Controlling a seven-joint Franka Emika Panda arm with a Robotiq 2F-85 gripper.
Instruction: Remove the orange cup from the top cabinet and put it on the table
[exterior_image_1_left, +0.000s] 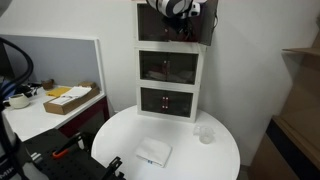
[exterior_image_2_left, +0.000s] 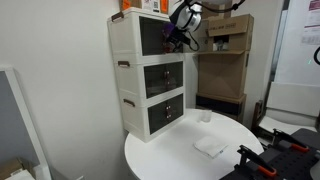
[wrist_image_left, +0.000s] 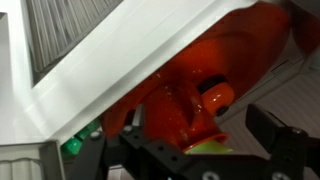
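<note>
My gripper eases slightly farther into the top cabinet next and closes there, since the cup's handle side (wrist_image_left: 198, 118) lies just ahead of it, between its open fingers.
The orange cup (wrist_image_left: 175, 105) fills the wrist view, glossy red-orange with its handle (wrist_image_left: 215, 95) and greenish inside showing. My gripper (wrist_image_left: 200, 135) straddles it: the left finger lies against the cup, and the right finger (wrist_image_left: 275, 135) stands a little apart from it. In both exterior views the gripper (exterior_image_1_left: 180, 28) (exterior_image_2_left: 178, 36) reaches into the top cabinet (exterior_image_1_left: 150, 30) (exterior_image_2_left: 148, 35) of the white three-tier cabinet. The cup is partly hidden in those views. The round white table (exterior_image_1_left: 200, 162) (exterior_image_2_left: 165, 160) lies below.
A small clear cup (exterior_image_1_left: 206, 133) (exterior_image_2_left: 205, 117) and a flat white cloth (exterior_image_1_left: 153, 152) (exterior_image_2_left: 210, 146) lie on the table. The two lower glass-fronted compartments (exterior_image_1_left: 168, 68) are shut. A desk with a cardboard box (exterior_image_1_left: 70, 98) stands beside. Stacked cardboard boxes (exterior_image_2_left: 225, 60) stand behind.
</note>
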